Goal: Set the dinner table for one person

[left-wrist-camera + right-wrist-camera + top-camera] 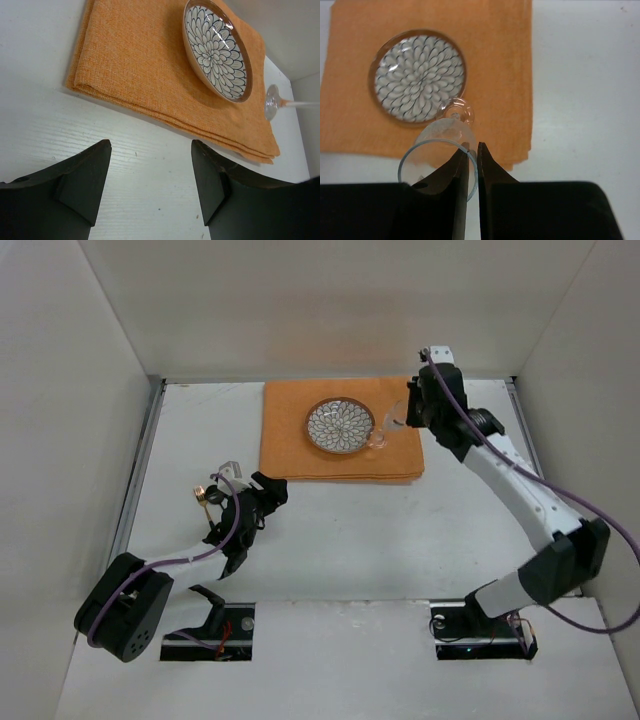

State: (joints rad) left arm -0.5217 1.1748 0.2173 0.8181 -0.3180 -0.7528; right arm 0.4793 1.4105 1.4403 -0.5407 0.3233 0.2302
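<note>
My right gripper is holding the wine glass by its rim and should next move outward and down, stand the glass's foot on the cloth's far right corner (391, 398) (492, 37) and let go of the glass's rim, because that corner is bare.
The dinner table (400, 530) is a white tabletop. An orange cloth (290, 445) lies at its far middle with a round flower-patterned plate (340, 425) on it. My right gripper (405, 420) is shut on the rim of a clear wine glass (385, 430), one finger inside the bowl and one outside. In the right wrist view the gripper (473, 146) pinches the glass (440, 145), whose foot is just right of the plate (417, 75) over the cloth (495, 60). My left gripper (270, 490) is open and empty, low over bare table (140, 175) in front of the cloth (135, 65).
Metal rails run along the left edge (140, 480) and the right edge (520, 420) of the table. White walls close in the back and both sides. The plate (216, 50) and the glass foot (272, 102) show in the left wrist view.
</note>
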